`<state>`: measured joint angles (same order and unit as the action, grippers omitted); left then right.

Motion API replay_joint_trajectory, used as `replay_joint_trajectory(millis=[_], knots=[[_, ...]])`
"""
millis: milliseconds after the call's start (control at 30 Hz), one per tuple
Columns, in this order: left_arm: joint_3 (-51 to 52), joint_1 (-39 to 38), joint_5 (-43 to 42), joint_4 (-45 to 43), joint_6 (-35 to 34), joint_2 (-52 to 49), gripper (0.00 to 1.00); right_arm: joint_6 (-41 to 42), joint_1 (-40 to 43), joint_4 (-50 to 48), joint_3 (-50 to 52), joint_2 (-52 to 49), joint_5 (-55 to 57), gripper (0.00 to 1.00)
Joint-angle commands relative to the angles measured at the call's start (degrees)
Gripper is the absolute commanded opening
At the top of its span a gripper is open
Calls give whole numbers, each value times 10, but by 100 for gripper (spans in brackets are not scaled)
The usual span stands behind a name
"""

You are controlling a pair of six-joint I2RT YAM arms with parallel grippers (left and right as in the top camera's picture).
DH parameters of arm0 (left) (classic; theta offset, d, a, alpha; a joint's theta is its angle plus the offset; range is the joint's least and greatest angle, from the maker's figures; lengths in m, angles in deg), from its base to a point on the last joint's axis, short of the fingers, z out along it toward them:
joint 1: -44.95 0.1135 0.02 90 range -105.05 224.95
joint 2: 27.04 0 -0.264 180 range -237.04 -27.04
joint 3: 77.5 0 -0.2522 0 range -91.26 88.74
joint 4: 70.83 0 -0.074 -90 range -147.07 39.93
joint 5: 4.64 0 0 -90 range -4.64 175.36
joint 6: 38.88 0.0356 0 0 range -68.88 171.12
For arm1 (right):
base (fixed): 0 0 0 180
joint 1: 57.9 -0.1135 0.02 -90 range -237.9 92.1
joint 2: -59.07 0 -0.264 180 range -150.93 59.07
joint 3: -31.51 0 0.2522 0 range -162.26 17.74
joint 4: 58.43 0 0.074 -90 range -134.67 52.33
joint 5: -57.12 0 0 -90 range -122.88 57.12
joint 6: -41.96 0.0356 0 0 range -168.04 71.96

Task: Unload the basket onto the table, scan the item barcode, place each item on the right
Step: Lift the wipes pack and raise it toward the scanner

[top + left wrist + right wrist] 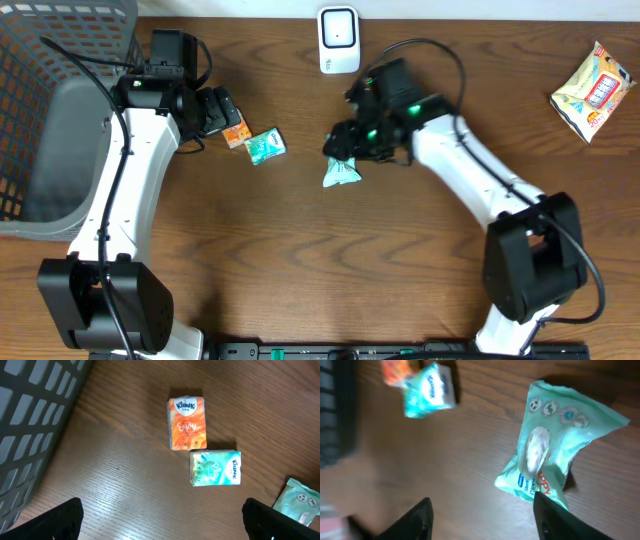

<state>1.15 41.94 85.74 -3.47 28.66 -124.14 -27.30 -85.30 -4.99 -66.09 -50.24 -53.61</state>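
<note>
My right gripper will go down onto the middle of the teal wet-wipes pack [555, 440] and turn its open fingers to go on both sides of it, because the pack lies at an angle to them.
A teal wet-wipes pack [555, 440] lies crumpled on the wooden table, also in the overhead view [341, 173]. My right gripper [482, 500] hovers just above it, open, with nothing between its fingers; the pack's lower end lies beside the right finger [555, 520]. From above, the right gripper [347, 143] is over the pack's upper edge. A white barcode scanner [338, 40] stands at the table's back middle. My left gripper [161, 506] is wide open over bare wood, near an orange tissue pack [187, 422] and a teal tissue pack [216, 467]. No barcode shows.
A dark mesh basket [55, 110] fills the far left corner, its wall [30, 420] close to the left arm. A yellow snack bag [592, 92] lies at the far right. The wipes pack's corner [300, 502] shows at the left wrist view's right edge.
</note>
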Motion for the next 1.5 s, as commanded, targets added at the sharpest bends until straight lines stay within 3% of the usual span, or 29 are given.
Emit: replay_joint_trajectory(millis=[0,200,633,933,1133,1467], knots=[[-3,2,7,2,4,-3,100,54,-60,2,3,-2,236,62],[-3,2,7,2,3,-3,100,120,-156,-20,3,-36,428,62],[-3,2,7,2,3,-3,100,120,-225,-56,3,-147,633,64],[-3,2,7,2,3,-3,100,115,-211,-64,3,-148,643,62],[-3,2,7,2,3,-3,100,113,-189,-73,3,-156,635,50],[-3,2,7,2,4,-3,100,110,-184,-80,3,-185,621,53]])
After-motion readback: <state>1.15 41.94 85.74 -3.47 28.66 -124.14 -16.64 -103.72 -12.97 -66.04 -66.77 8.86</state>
